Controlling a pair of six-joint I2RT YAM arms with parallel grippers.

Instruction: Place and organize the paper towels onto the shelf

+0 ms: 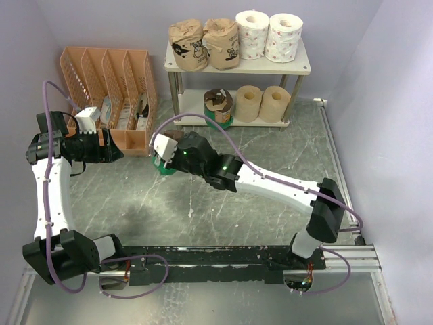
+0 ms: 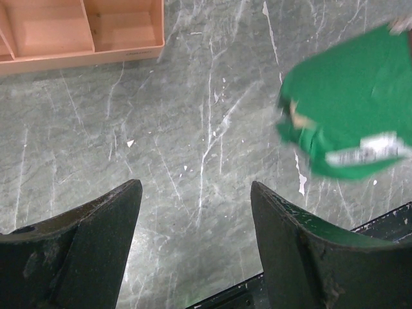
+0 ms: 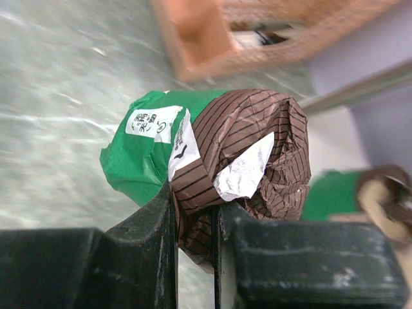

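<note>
Next, my right gripper moves the green-wrapped roll outward onto the shelf level's end by the orange organizer.
My right gripper [image 3: 195, 212] is shut on the brown striped end wrap of a green-wrapped paper towel roll [image 3: 138, 161], which hangs well above the floor. From above, that roll [image 1: 164, 169] shows as a green edge under the right gripper [image 1: 162, 158], left of the shelf [image 1: 237, 70]. The top tier carries two brown cartoon-print rolls [image 1: 188, 44] and two white rolls [image 1: 252, 34]. The lower tier carries a green-and-brown roll [image 1: 220, 107] and two tan rolls [image 1: 248, 103]. My left gripper [image 2: 196, 193] is open over bare floor, with the held green roll [image 2: 347, 109] to its right.
An orange perforated file organizer [image 1: 108, 74] stands at the back left, close to the left gripper [image 1: 115, 150]; its base [image 2: 84, 32] also shows in the left wrist view. Walls close in the marbled floor on three sides. A black rail [image 1: 223, 257] runs along the near edge.
</note>
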